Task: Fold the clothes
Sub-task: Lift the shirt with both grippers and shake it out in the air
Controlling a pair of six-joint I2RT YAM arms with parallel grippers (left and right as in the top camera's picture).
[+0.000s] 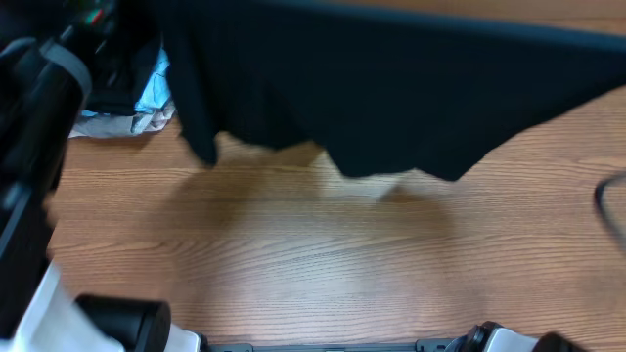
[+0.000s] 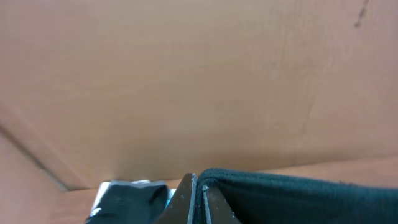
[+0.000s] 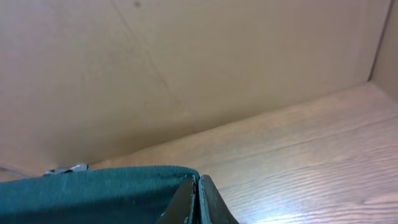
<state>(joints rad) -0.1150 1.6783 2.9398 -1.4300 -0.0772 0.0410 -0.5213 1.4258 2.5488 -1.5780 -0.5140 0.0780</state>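
The left gripper moves down and outward next to release the shirt's edge, as the shirt point(image 1: 391, 88) still hangs and the tabletop by the folded garments lies there.
The black shirt point(image 1: 391, 88) hangs spread across the top of the overhead view, lifted above the wooden table point(image 1: 293, 254), its lower edge dangling. My left gripper point(image 2: 198, 199) is shut on the shirt's edge point(image 2: 298, 196), which runs to its right. My right gripper point(image 3: 198, 199) is shut on the shirt's other edge point(image 3: 93, 193), which runs to its left. Neither gripper's fingers show in the overhead view; the left arm point(image 1: 39, 127) is seen at the left edge and part of the right arm at the bottom right.
Folded garments, black and light-blue point(image 1: 147, 93), lie at the far left of the table; a dark folded piece point(image 2: 130, 199) shows in the left wrist view. A wooden back wall point(image 3: 186, 68) stands behind. A black cable point(image 1: 611, 200) lies at the right edge.
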